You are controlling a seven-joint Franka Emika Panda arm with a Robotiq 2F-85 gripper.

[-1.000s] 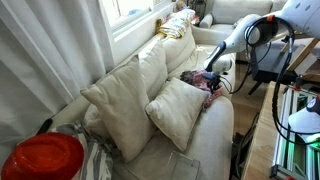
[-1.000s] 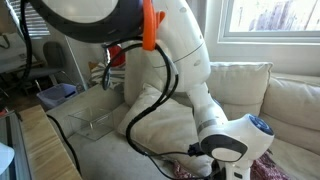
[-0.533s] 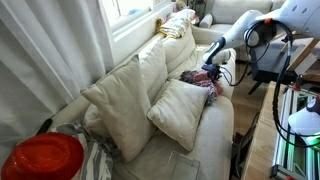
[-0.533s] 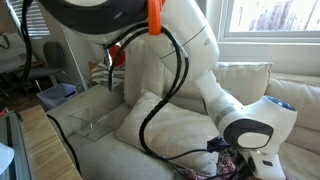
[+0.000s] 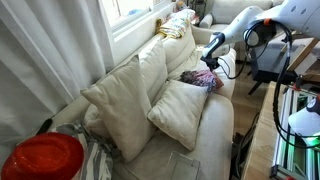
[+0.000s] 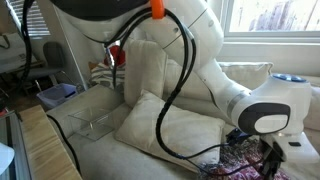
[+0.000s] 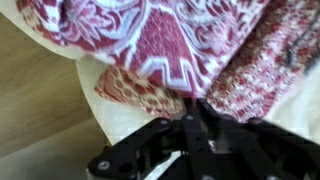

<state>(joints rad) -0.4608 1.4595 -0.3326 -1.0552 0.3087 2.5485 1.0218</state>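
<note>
I will next raise my gripper clear of the cloth and open it before going back over the cloth, because my fingers are shut and need to be open to take hold of it.
A red and white patterned cloth (image 5: 203,77) lies on the cream sofa (image 5: 215,135), just beyond a square cushion (image 5: 178,110). My gripper (image 5: 211,64) is right above the cloth and holds none of it. In the wrist view the black fingers (image 7: 196,108) are pressed together above the cloth (image 7: 170,40), which fills the upper part of the picture. In an exterior view the cloth (image 6: 243,157) lies low on the seat, below the arm's wrist (image 6: 262,118); the fingertips are hidden there.
Large cream cushions (image 5: 120,100) lean on the sofa back under a window. A clear plastic box (image 6: 92,115) sits on the seat. A red round object (image 5: 42,158) stands close to the camera. A wooden floor (image 7: 40,110) and equipment stands (image 5: 300,110) flank the sofa.
The arm has swung farther along the sofa and upward, away from the square cushion. The cloth has stayed on the seat below the gripper.
</note>
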